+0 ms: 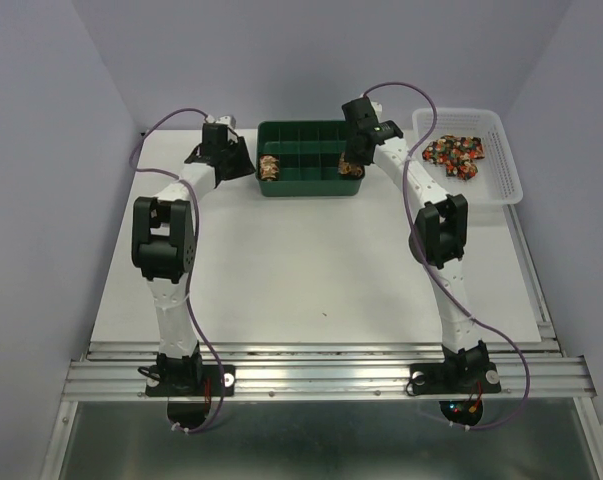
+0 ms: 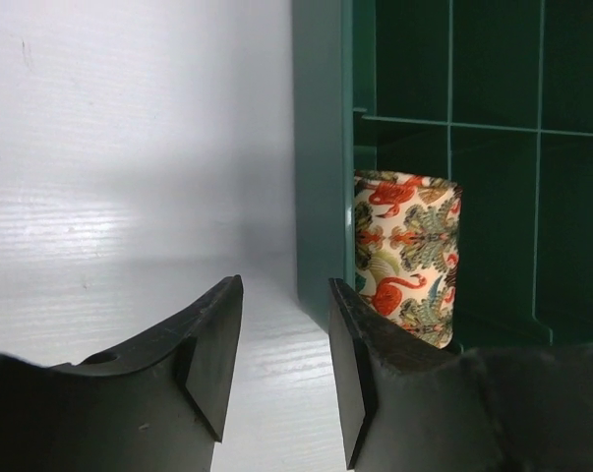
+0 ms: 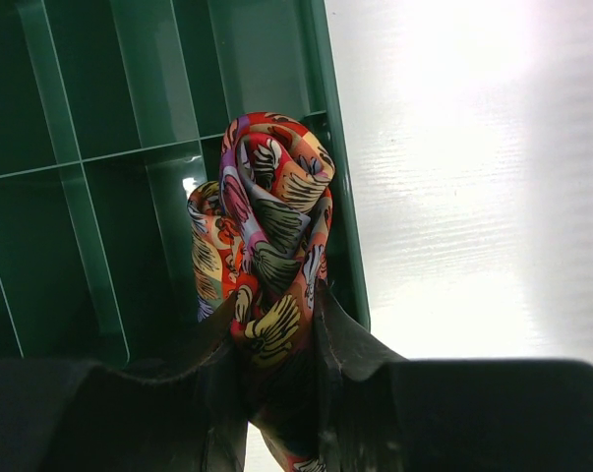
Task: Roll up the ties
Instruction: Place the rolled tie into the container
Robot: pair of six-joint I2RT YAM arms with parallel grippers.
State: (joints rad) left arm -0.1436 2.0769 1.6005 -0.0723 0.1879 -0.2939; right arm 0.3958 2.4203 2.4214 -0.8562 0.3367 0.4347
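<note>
My right gripper moves down between the section's sides next and releases the rolled tie. The tie still hangs over the tray's front section nearest the basket.
A rolled tie (image 3: 271, 226) in red, orange and gold print is pinched in my right gripper (image 3: 276, 334), which is shut on it over the front right compartment of the green divided tray (image 3: 129, 118). From above, that gripper (image 1: 352, 166) hangs at the tray's (image 1: 301, 189) right end. A second rolled tie (image 2: 406, 256), with a flamingo print, stands in the tray's front left compartment (image 1: 270, 167). My left gripper (image 2: 284, 295) is open and empty just outside the tray's left wall (image 2: 321, 147), over bare table (image 1: 247, 166).
A white plastic basket (image 1: 509, 175) sits at the back right and holds several loose patterned ties (image 1: 456, 152). The tray stands at the back middle of the white table (image 1: 311, 270), with purple walls close around.
</note>
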